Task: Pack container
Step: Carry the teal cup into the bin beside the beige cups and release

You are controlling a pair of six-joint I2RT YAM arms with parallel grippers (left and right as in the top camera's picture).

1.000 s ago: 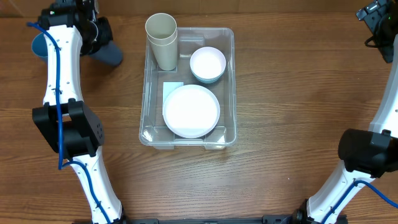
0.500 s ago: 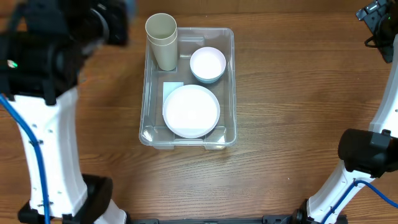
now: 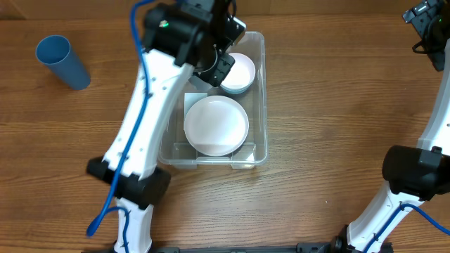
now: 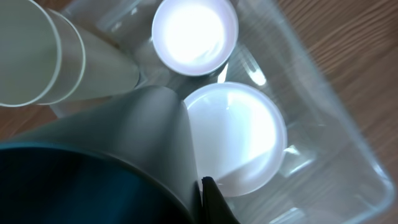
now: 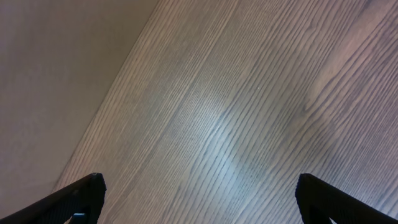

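Note:
The grey cup goes down in my left gripper between the beige cups and large white bowl next, where there is room.
The clear container stands at the table's middle, also in the left wrist view. In it are a large white bowl, a small white bowl and stacked beige cups, which my left arm hides from overhead. My left gripper is shut on a grey cup and holds it over the container's far end, beside the beige cups. My right gripper is open and empty over bare table at the far right.
A blue cup stands upright on the table at the far left. My left arm reaches across the container's left side. The wooden table extends to the right of the container.
My left arm has swung from the far left to over the container, carrying the grey cup. The blue cup is now uncovered. The right arm has not moved.

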